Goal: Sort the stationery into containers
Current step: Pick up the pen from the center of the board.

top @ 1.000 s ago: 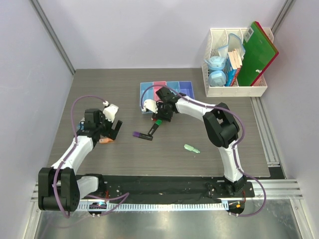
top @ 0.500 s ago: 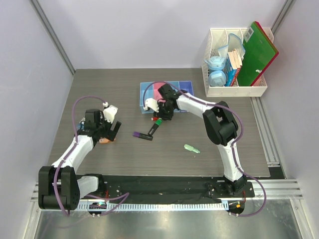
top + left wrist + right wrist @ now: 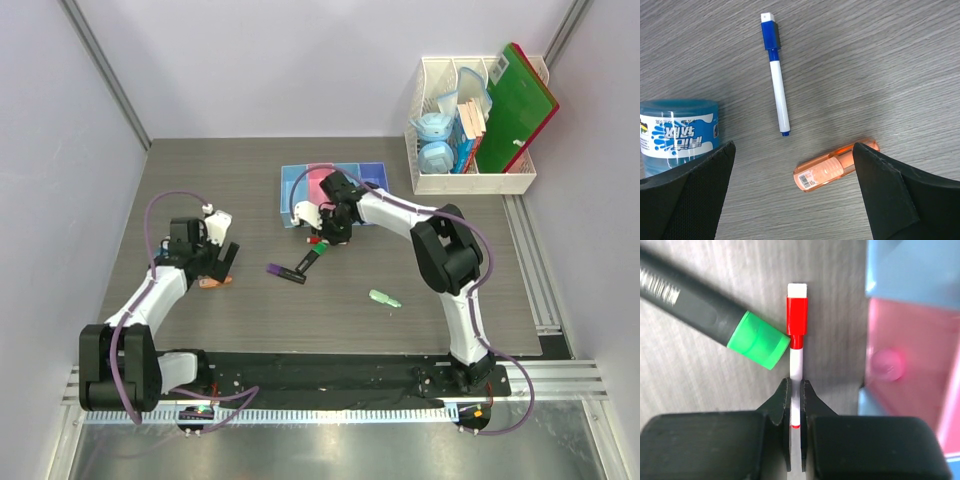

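Note:
My left gripper moves away from my base and down next, past the orange piece [image 3: 835,170], to the white body of the blue-capped pen.
My right gripper [image 3: 796,390] is shut on a thin white pen with a red cap [image 3: 795,357], which lies on the table beside the pink bin [image 3: 910,355]. The green end of a black marker [image 3: 758,346] touches the pen's cap. From above, the right gripper [image 3: 322,232] sits just in front of the containers [image 3: 372,172]. A purple-ended marker [image 3: 285,272] and a mint-green piece [image 3: 385,298] lie mid-table. My left gripper [image 3: 793,146] is open over an orange piece [image 3: 835,170], near a blue-capped white pen [image 3: 776,75] and a blue jar with a label [image 3: 677,127].
A white slotted rack [image 3: 470,182] at the back right holds a green folder [image 3: 515,105], books and blue items. Grey walls close in the left and back sides. A metal rail [image 3: 535,270] runs along the table's right edge.
The right gripper's jaws have closed onto the red-capped pen after shifting slightly to the right. The left gripper has edged a little to the left over the orange piece, still open.

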Available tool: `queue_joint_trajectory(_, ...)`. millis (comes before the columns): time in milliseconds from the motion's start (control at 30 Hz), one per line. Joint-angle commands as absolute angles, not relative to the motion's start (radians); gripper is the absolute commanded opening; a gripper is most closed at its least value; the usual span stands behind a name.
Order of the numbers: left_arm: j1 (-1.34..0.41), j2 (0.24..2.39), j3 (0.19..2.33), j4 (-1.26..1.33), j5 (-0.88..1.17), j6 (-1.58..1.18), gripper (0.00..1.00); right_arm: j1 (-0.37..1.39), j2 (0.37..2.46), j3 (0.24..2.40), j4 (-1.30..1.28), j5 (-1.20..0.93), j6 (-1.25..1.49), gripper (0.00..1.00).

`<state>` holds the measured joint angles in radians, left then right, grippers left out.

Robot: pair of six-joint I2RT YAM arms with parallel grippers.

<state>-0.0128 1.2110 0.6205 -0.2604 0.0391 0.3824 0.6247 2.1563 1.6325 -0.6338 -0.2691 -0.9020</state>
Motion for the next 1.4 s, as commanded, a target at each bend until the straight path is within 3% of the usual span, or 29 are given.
queue_joint_trajectory(0, -0.005, 1.206, 0.637, -0.258, 0.028, 0.390, 1.00, 0.629, 2.135, 1.555, -0.807, -0.250, -0.836, 0.01)
queue_joint_trajectory(467, 0.057, 1.390, 0.676, -0.127, 0.077, 0.425, 0.87, 0.629, 1.846, 1.517, -0.746, -0.204, -0.673, 0.01)
queue_joint_trajectory(967, 0.067, 1.575, 0.799, -0.136, 0.130, 0.469, 0.61, 0.629, 1.645, 1.554, -0.700, -0.164, -0.519, 0.02)
queue_joint_trajectory(1167, 0.069, 1.658, 0.867, -0.205, 0.121, 0.469, 0.39, 0.627, 1.583, 1.569, -0.670, -0.143, -0.450, 0.02)
queue_joint_trajectory(1267, 0.074, 1.707, 0.902, -0.261, 0.118, 0.471, 0.19, 0.629, 1.560, 1.543, -0.615, -0.112, -0.384, 0.02)
queue_joint_trajectory(1300, 0.075, 1.718, 0.919, -0.271, 0.118, 0.465, 0.03, 0.629, 1.554, 1.536, -0.582, -0.104, -0.367, 0.02)
queue_joint_trajectory(1367, 0.081, 1.743, 0.931, -0.294, 0.110, 0.459, 0.00, 0.627, 1.548, 1.514, -0.549, -0.075, -0.328, 0.02)
